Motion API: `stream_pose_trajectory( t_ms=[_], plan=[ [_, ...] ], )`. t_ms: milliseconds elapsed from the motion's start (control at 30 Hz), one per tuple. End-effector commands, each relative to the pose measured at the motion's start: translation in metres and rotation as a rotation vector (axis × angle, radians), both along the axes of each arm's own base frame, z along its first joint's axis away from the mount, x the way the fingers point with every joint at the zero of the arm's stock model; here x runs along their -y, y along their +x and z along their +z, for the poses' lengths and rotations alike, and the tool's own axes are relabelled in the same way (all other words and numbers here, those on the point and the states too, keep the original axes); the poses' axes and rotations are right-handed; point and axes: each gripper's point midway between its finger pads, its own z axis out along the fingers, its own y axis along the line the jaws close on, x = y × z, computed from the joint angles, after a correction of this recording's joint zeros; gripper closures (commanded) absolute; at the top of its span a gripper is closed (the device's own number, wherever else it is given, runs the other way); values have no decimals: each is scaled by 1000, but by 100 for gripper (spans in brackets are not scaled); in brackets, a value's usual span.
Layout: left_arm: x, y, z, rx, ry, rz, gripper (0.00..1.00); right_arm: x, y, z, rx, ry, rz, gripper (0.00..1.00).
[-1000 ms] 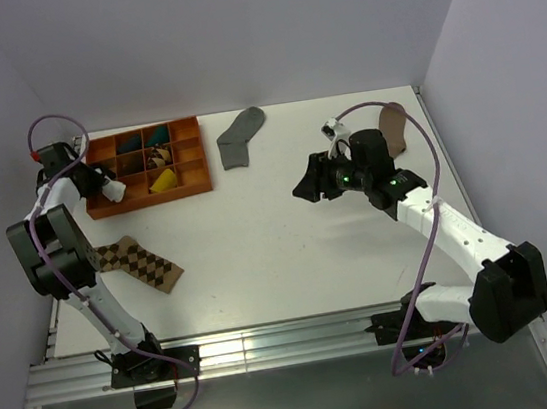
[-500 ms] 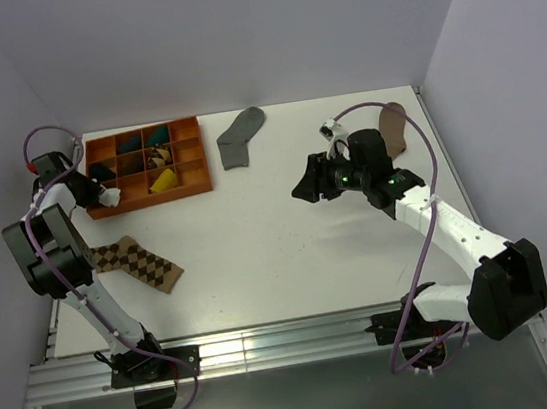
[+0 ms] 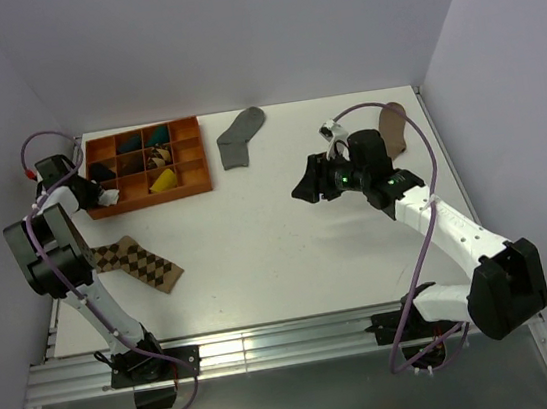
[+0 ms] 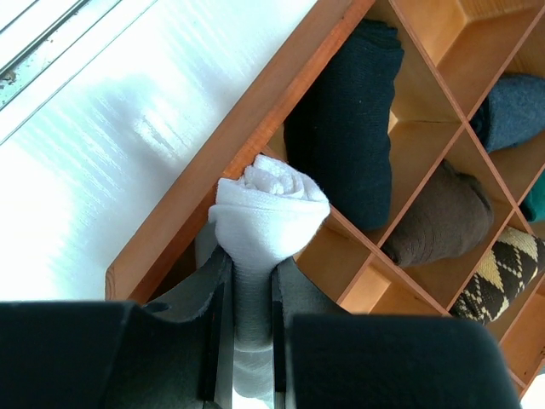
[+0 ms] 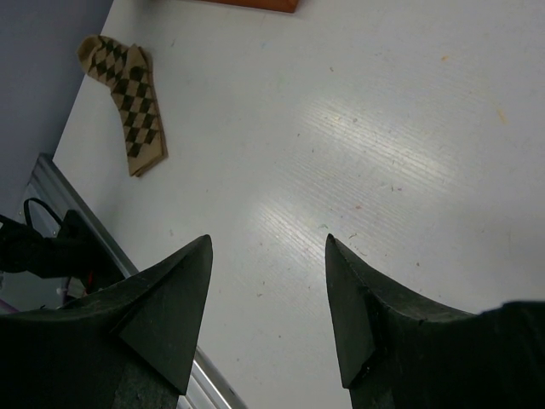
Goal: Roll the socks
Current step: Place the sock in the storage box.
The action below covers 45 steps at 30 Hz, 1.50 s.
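Note:
My left gripper lowers the rolled white sock beside the rolled black sock next, since it still hangs above the sides of the tray's near corner section.
My left gripper [image 4: 251,266] is shut on a rolled white sock [image 4: 269,211], which hangs over the near left corner of the orange tray [image 4: 255,119]. In the top view this gripper [image 3: 99,196] and the white sock [image 3: 109,198] sit at the tray's front left compartment. A rolled black sock [image 4: 349,128] lies in the neighbouring compartment. A grey sock [image 3: 240,136] lies flat on the table to the right of the tray. My right gripper [image 3: 302,189] hovers open over the bare table right of centre, with nothing between its fingers [image 5: 179,298].
The orange tray [image 3: 181,191] holds other rolled socks: a brown one [image 4: 438,217], a blue one [image 4: 515,111] and a patterned one [image 4: 498,273]. A tan diamond-patterned sock [image 3: 138,263] lies flat at the front left. A brown sock [image 3: 394,128] lies at the far right edge.
My left gripper has shifted slightly left and toward the tray's front left corner, still holding the white sock. The right arm has barely moved.

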Motion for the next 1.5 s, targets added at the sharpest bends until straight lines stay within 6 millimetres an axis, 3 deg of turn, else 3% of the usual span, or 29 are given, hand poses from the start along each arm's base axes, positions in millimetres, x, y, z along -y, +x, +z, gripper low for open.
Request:
stream_pose_trajectory(
  t_ms=[0,333,733,900,1067,1467],
  plan=[
    [-17,-6,-9,-28,55,81,100,2,7,4,42,-1,1,37],
    [6,-13,-29,-154,77,18,100,1,8,1,37,-2,1,38],
    [6,-19,-58,-304,125,4,100,2,7,-2,43,-6,2,38],
    [7,-20,-66,-349,123,-15,85,1,7,-4,40,-3,5,38],
    [8,-20,-47,-331,132,0,61,1,6,-5,39,-5,9,38],
    [3,-5,27,-205,142,60,54,0,3,-5,37,1,22,37]
  ],
)
